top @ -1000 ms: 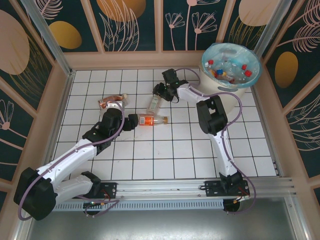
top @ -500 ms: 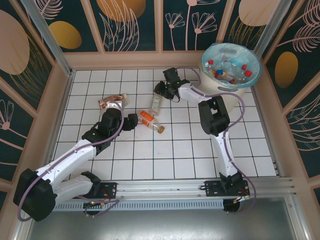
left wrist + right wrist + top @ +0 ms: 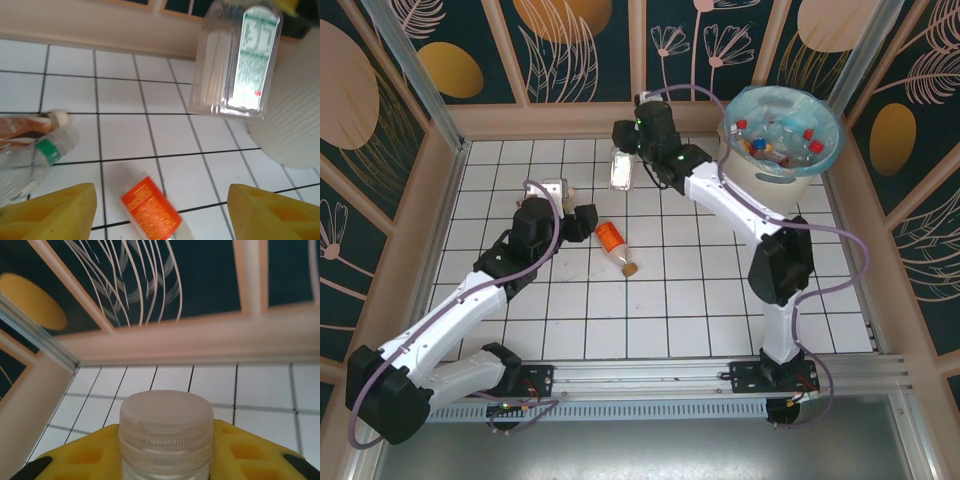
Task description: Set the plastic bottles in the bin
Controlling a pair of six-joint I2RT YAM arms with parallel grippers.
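Note:
The right gripper carries the clear bottle (image 3: 620, 169) sideways over the cream bin's opening (image 3: 783, 130) next and releases it there. The bottle hangs above bare tiles beside the bin.
A clear bottle (image 3: 620, 169) with a white cap (image 3: 166, 427) hangs above the tiles near the back wall, my right gripper (image 3: 634, 140) shut on its neck. The left wrist view shows the same clear bottle (image 3: 235, 60) raised in the air. On the floor lies an orange-labelled bottle (image 3: 613, 243), just ahead of my open left gripper (image 3: 585, 222); this orange bottle (image 3: 150, 210) lies beyond the yellow fingertips (image 3: 50, 210). A crushed bottle with a brown label (image 3: 30, 150) lies to its left. The cream bin (image 3: 782, 130) at the back right holds several bottles.
The bin's ribbed white wall (image 3: 295, 120) stands right of the raised bottle. A wooden rail (image 3: 590, 118) runs along the back of the white tiled floor (image 3: 670, 300), and side rails close in the left and right.
My right gripper has lifted the clear bottle off the tiles and carried it back and left. The orange-labelled bottle has swung round on the floor. My left arm has shifted slightly back.

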